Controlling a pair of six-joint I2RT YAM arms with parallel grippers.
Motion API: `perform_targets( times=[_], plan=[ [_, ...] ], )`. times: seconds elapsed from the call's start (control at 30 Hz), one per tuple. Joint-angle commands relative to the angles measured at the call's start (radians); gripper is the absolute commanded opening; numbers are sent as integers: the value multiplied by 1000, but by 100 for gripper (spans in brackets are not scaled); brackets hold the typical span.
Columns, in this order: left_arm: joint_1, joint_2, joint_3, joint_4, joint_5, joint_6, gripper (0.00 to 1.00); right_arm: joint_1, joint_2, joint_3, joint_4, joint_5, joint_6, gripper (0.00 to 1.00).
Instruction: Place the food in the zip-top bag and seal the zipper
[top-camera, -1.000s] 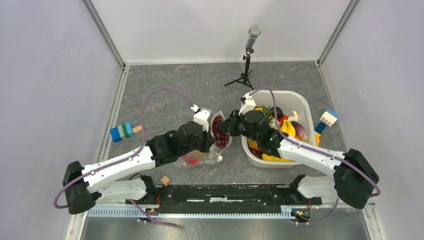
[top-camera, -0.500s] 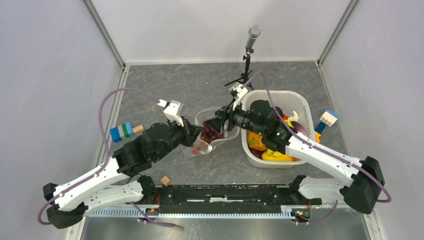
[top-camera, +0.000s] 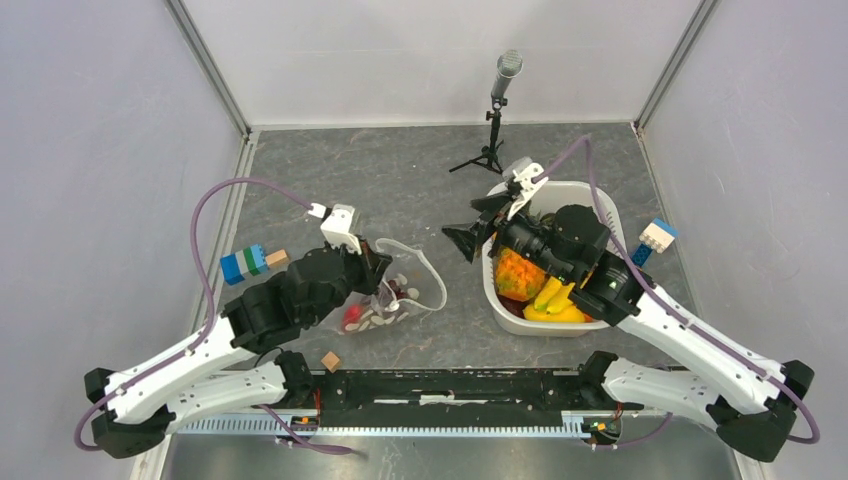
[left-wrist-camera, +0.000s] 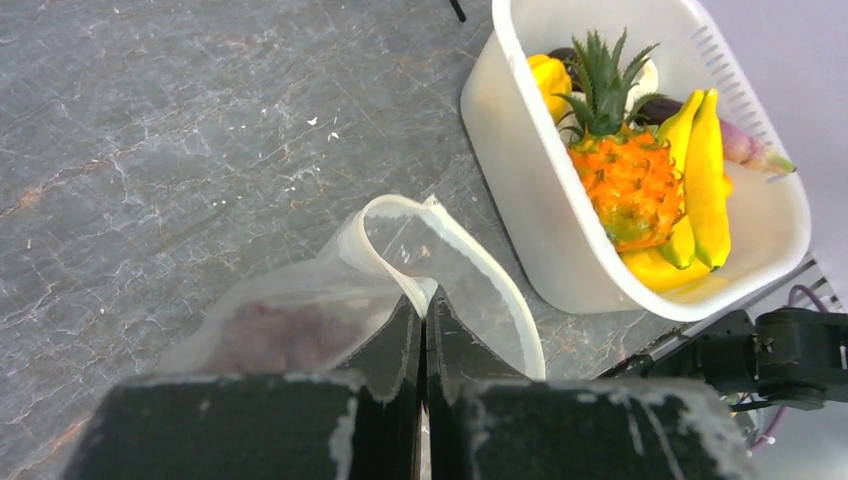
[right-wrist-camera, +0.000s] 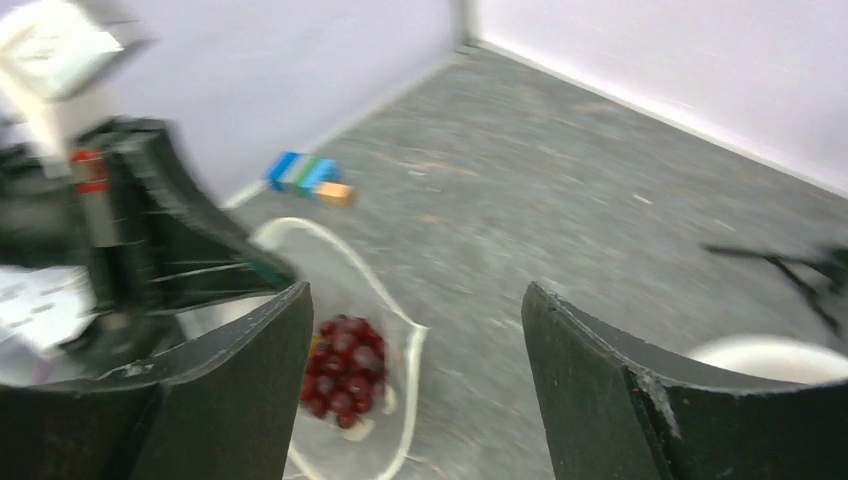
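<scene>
I next need to swing my right gripper over the basket (left-wrist-camera: 520, 190), to its right in the top view, and tip it down onto the eggplant's uncovered pale end.
The clear dotted zip-top bag (top-camera: 405, 295) lies left of centre with its mouth held in an open loop. My left gripper (left-wrist-camera: 427, 300) is shut on its white zipper (left-wrist-camera: 497, 285) strip. Purple grapes (right-wrist-camera: 345, 370) lie inside the bag, and a red piece (top-camera: 352, 315) shows deeper in. My right gripper (right-wrist-camera: 415, 295) hangs open and empty above the floor between the bag and the basket, also visible from above (top-camera: 472, 225). More food stays in the white basket (left-wrist-camera: 520, 190): a pineapple (left-wrist-camera: 625, 180), bananas (left-wrist-camera: 700, 140) and other pieces.
A microphone on a small tripod (top-camera: 497, 110) stands behind the basket. A blue-green block stack (top-camera: 245, 264) lies at the left, a white-blue block (top-camera: 655, 238) right of the basket, and a small wooden cube (top-camera: 330, 360) near the front rail.
My right gripper opened at the bag's mouth, left the grapes inside, and drew back right toward the basket. The left arm shifted the bag left and stays shut on its edge.
</scene>
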Motion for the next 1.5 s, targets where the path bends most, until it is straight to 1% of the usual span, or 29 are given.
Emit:
perform_targets(
  times=[0.0, 0.1, 0.13, 0.23, 0.37, 0.53, 0.63, 0.83, 0.97, 1.17, 1.33, 1.47],
  plan=[
    [-3, 45, 28, 31, 22, -21, 2, -3, -29, 15, -279, 508, -68, 82],
    [-3, 70, 10, 25, 44, -29, 2, -22, -34, 7, -421, 751, -62, 83],
    [-3, 74, 2, 26, 50, -32, 2, -42, -35, 8, -459, 785, -53, 82],
    [-3, 83, -14, 26, 63, -30, 2, -150, -48, 2, -563, 764, -34, 80],
    [-3, 86, -31, 25, 72, -33, 2, -270, -118, -45, -637, 727, -29, 74],
    [-2, 98, -36, 30, 89, -32, 2, -394, -143, -82, -788, 765, -11, 63],
    [-3, 101, -36, 32, 95, -22, 2, -440, -155, -105, -846, 732, 10, 62],
    [-2, 92, -42, 32, 100, 3, 2, -446, -159, -74, -956, 753, 40, 59],
    [-1, 89, -43, 32, 100, 14, 2, -447, -154, -93, -963, 745, 31, 56],
    [-1, 76, -46, 32, 111, 16, 2, -471, -129, -106, -943, 738, 22, 55],
    [-1, 43, -59, 29, 102, 10, 2, -540, -89, -131, -906, 659, -16, 54],
    [-1, 32, -59, 19, 92, 16, 2, -631, -81, -144, -875, 592, -54, 52]
  ],
)
